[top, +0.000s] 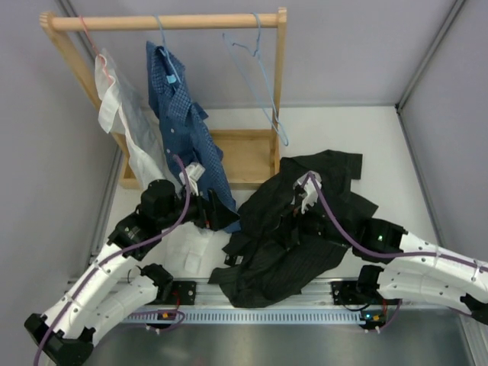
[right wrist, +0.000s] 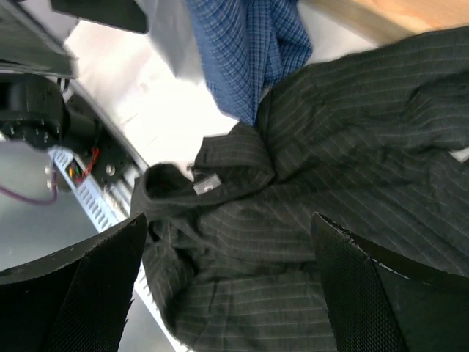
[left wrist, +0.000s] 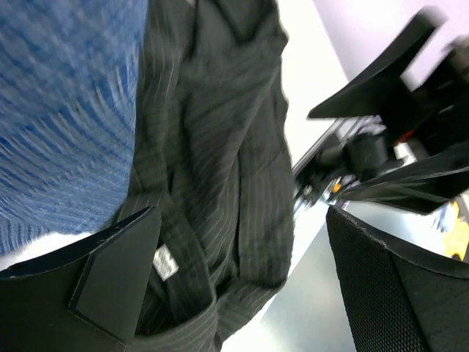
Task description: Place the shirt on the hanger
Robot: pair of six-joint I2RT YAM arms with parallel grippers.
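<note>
I need to move my right gripper down, back and to the left in the top view, onto the shirt's collar fold (top: 227, 274) (right wrist: 170, 204) beside the white label. The label marks the shirt's neck.
The black pinstriped shirt (top: 305, 229) lies crumpled on the table in front of the rack. Its white neck label shows in the left wrist view (left wrist: 165, 262) and in the right wrist view (right wrist: 207, 185). The light-blue wire hanger (top: 259, 76) hangs empty at the right end of the wooden rod. My left gripper (top: 221, 217) is open above the shirt's left edge, with nothing (left wrist: 220, 220) between its fingers (left wrist: 110, 271). My right gripper (top: 293, 221) is open just above the middle of the shirt (right wrist: 293, 242), and nothing is held.
A wooden rack (top: 168, 21) stands at the back. It carries a white shirt (top: 122, 114) on a pink hanger and a blue checked shirt (top: 179, 114) on a blue hanger. The checked shirt's hem hangs next to my left gripper (left wrist: 58, 110). Grey walls close both sides.
</note>
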